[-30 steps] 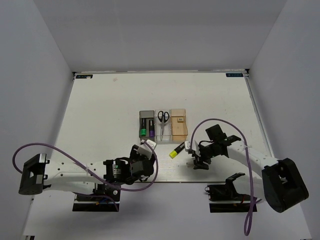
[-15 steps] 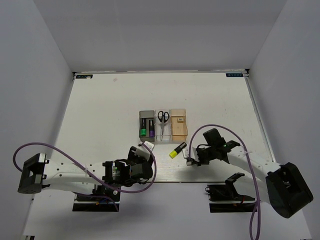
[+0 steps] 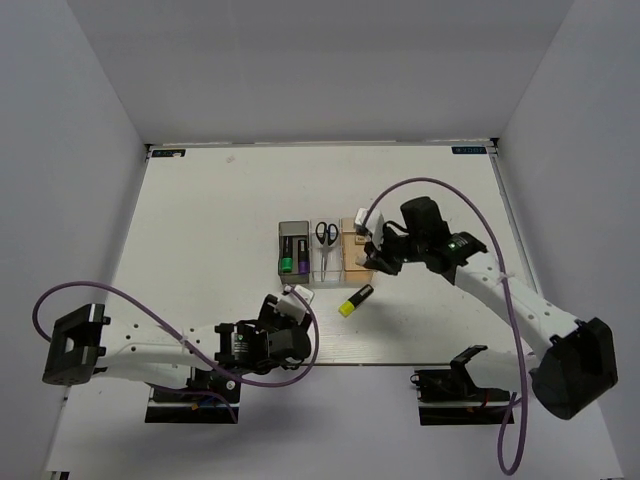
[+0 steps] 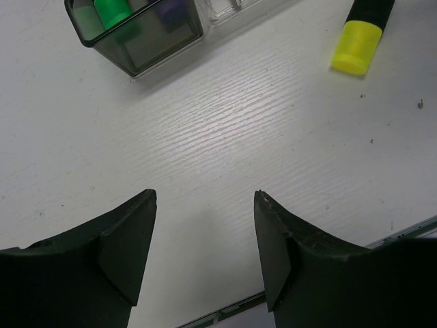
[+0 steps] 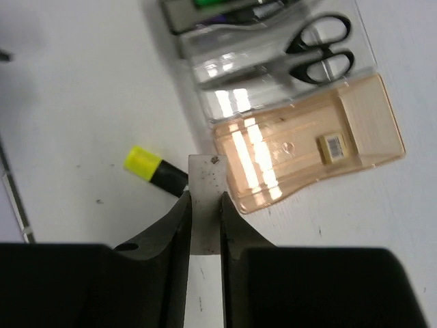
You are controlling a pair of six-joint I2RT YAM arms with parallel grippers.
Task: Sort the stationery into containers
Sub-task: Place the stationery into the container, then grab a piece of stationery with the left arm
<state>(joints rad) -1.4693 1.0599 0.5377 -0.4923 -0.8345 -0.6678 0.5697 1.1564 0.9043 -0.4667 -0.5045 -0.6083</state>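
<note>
My left gripper will go to the right in the top view and down onto the highlighter's black body beside the yellow cap, since that highlighter lies loose.
My right gripper (image 5: 203, 195) is shut on a grey eraser (image 5: 205, 174), held above the table at the near end of the orange bin (image 5: 300, 164). A beige eraser (image 5: 334, 145) lies inside that bin. The scissors (image 5: 321, 48) rest in the clear bin (image 5: 273, 68). A yellow-capped highlighter (image 3: 354, 300) lies loose on the table in front of the bins. Green and purple highlighters lie in the dark grey bin (image 3: 293, 250). The left gripper (image 4: 205, 198) is open and holds nothing, low over the table short of the yellow highlighter (image 4: 358, 41) and the dark grey bin (image 4: 136, 48).
The three bins stand side by side mid-table, the orange bin (image 3: 357, 245) on the right. The right arm (image 3: 480, 275) reaches in from the right over the table. Purple cables loop off both arms. White walls close in the table on three sides.
The right gripper shut on the grey eraser near the yellow highlighter, lifted it and swung back towards the orange bin. The left arm has barely moved.
</note>
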